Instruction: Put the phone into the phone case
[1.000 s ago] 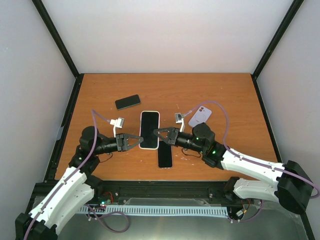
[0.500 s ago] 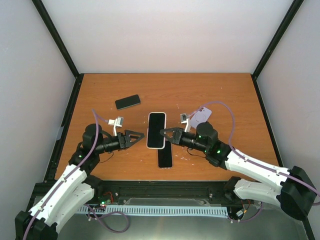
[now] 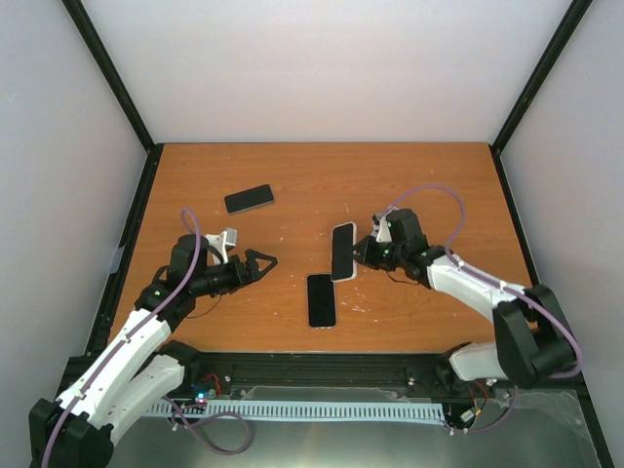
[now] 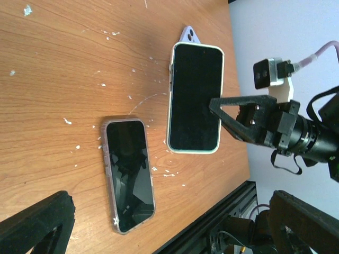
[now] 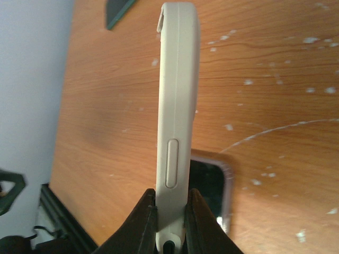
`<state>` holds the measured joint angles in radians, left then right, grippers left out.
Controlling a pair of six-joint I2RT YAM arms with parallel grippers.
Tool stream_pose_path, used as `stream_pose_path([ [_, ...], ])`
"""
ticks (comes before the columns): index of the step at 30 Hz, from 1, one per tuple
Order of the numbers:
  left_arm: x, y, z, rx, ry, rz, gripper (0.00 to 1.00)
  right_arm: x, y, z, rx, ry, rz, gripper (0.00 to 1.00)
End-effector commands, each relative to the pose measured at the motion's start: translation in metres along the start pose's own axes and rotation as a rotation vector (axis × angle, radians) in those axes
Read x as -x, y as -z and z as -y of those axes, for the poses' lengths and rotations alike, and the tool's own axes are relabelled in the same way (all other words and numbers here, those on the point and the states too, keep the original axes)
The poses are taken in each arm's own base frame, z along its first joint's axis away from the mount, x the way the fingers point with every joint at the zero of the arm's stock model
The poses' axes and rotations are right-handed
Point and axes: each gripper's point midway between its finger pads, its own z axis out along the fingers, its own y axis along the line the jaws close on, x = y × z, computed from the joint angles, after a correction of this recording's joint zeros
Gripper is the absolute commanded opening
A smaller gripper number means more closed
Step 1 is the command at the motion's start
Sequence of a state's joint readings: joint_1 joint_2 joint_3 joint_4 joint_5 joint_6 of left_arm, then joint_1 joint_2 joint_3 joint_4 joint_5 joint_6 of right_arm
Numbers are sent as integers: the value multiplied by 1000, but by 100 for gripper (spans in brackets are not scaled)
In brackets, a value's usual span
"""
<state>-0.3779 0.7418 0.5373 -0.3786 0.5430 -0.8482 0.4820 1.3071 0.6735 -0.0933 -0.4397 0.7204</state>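
I should next carry the white-cased phone outward with my right gripper, toward the dark phone, and lower and release it there, since the tabletop that way is clear.
The phone [image 3: 341,252] has a black screen framed by a white phone case. My right gripper [image 3: 361,251] is shut on its right end and holds it above the table, tilted on its long edge. In the right wrist view the case's side [image 5: 177,106] with its button stands between my fingers [image 5: 145,222]. In the left wrist view the phone [image 4: 195,98] faces the camera. My left gripper [image 3: 261,261] is open, left of the phone, holding nothing.
A second phone in a clear case [image 3: 321,299] lies flat near the front edge, below the held one. A dark phone [image 3: 249,199] lies at the back left. A lilac case [image 4: 188,35] peeks out behind the held phone.
My left gripper opened, let go of the phone and drew back left. My right gripper carried the phone to the right and tilted it a little, its screen still facing up.
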Motion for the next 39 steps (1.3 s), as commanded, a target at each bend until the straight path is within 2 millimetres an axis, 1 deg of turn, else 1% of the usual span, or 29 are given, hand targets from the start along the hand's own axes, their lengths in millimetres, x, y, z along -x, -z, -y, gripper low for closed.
stream_pose_path([
  [1,7,3,0,27,-38,30,100,44,-9,-26,100,116,66,3],
  [2,7,3,-1,30,-35,31,99,55,-13,-31,109,126,77,3],
  [3,7,3,-2,32,-32,31,100,58,-22,-28,103,122,68,3],
  [5,6,2,-4,37,-27,28,100,74,-35,-30,101,127,71,3],
  [6,6,2,-4,40,-27,28,100,78,-45,-27,94,117,64,3],
  [9,6,2,-7,48,-23,32,99,89,-66,-24,99,85,51,4],
  [11,6,2,-10,59,-20,39,100,94,-77,-23,114,59,46,4],
  [16,7,1,-15,76,-8,46,100,98,-98,-11,100,7,43,6],
  [19,8,-2,-18,91,-6,47,99,97,-107,-3,90,-15,35,10],
  [21,7,-5,-25,105,-6,47,99,95,-111,4,65,-33,29,14],
  [25,7,-12,-39,153,12,41,99,89,-114,24,-22,-53,12,25],
  [27,7,-14,-42,168,17,33,99,87,-113,30,-64,-61,3,33],
  [28,7,-15,-44,177,21,29,100,88,-112,32,-80,-61,2,39],
  [30,7,-17,-47,192,28,21,99,86,-108,35,-106,-65,-2,46],
  [34,5,-20,-54,209,47,14,99,83,-92,42,-187,-87,5,56],
  [36,3,-21,-55,209,52,9,99,83,-84,42,-212,-91,14,57],
  [37,3,-21,-56,209,55,11,99,83,-81,42,-215,-89,18,55],
  [38,3,-21,-56,209,57,10,100,82,-79,42,-217,-87,18,52],
  [39,2,-21,-57,209,59,11,99,81,-77,42,-223,-85,15,46],
])
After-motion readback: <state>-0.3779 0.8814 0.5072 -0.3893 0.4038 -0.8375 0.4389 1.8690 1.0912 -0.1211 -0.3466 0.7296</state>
